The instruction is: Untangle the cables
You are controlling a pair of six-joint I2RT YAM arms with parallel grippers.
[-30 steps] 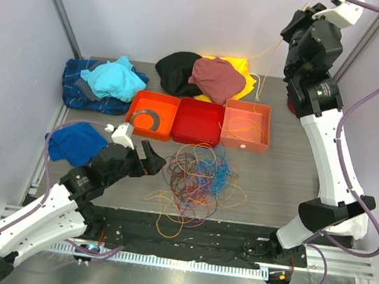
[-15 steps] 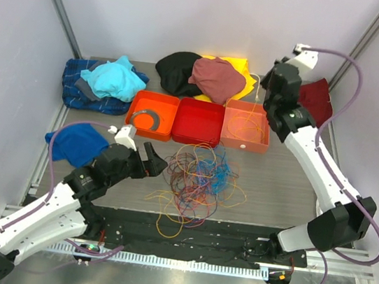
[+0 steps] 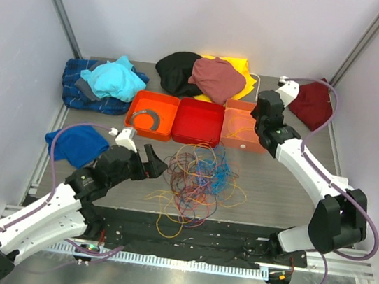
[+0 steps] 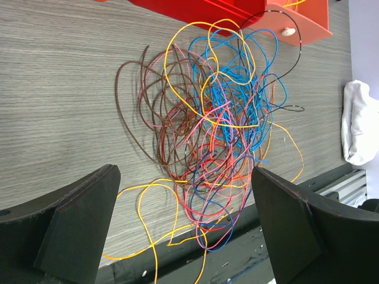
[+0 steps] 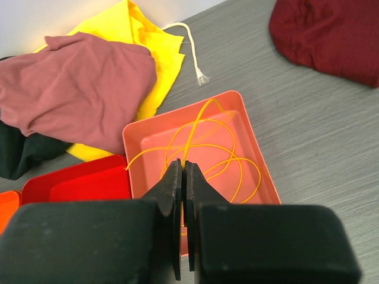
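Observation:
My right gripper should lower toward the salmon tray's bottom below it and release the yellow-orange cable there, as the cable's loops already rest inside.
A tangle of thin cables in orange, yellow, blue, red, pink and brown lies on the table in front of the trays; it also fills the left wrist view. My left gripper is open and empty just left of the tangle, its fingers wide apart. My right gripper is shut on a yellow-orange cable that loops in the salmon tray. In the top view the right gripper hangs over that tray.
A red tray and an orange tray stand left of the salmon one. Clothes lie around: blue, cyan and plaid, black, maroon and yellow, dark red. A black strip edges the table front.
My right arm has come down from high at the back right to just over the salmon tray, lowering the yellow-orange cable into it. My left arm has barely moved.

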